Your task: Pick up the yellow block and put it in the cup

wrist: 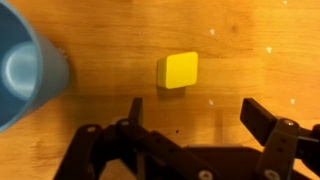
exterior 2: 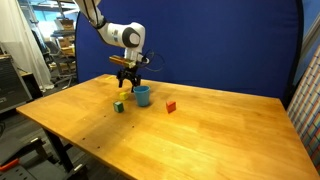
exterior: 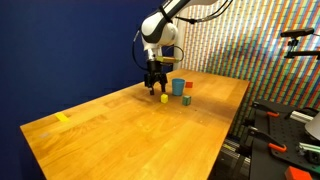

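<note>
The yellow block (wrist: 178,70) is still out of reach of the robot's fingers, so the gripper will next turn a little and move down toward the block.
The yellow block (wrist: 178,70) is a small cube lying on the wooden table, a little apart from the light-blue cup (wrist: 25,70). It also shows in both exterior views (exterior: 164,98) (exterior 2: 124,96), beside the cup (exterior: 178,87) (exterior 2: 142,96). My gripper (wrist: 200,115) is open and empty. It hangs just above the table, close to the block, which lies slightly beyond the fingertips and is not between them. In both exterior views the gripper (exterior: 155,85) (exterior 2: 127,85) points down next to the cup.
A red block (exterior: 188,85) (exterior 2: 171,106) and a green block (exterior 2: 118,106) lie near the cup. A yellow tape strip (exterior: 63,118) is stuck near the table's far corner. The wooden table (exterior: 130,135) has an edge beside equipment.
</note>
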Controlling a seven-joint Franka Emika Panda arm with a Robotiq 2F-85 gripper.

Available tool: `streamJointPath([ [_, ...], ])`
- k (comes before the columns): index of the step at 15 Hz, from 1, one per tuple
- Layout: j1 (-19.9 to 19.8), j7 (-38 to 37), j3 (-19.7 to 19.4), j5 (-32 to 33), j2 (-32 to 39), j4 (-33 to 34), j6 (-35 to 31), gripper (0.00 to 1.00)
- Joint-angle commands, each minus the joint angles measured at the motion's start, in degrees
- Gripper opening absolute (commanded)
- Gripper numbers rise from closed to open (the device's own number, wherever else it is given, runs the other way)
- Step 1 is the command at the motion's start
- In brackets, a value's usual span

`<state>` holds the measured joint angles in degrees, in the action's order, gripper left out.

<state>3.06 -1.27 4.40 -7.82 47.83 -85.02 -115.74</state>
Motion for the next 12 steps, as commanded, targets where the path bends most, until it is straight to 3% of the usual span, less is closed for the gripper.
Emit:
streamJointPath([
  [1, -0.27, -2.06, 0.37, -2.39, -0.71, -3.46, -5.31, 1.00],
  [11, -0.33, -8.70, 0.10, -5.25, -3.05, -11.29, -12.04, 1.00],
  [12, -0.28, -9.15, 0.06, -5.47, -3.42, -12.13, -12.70, 0.76],
])
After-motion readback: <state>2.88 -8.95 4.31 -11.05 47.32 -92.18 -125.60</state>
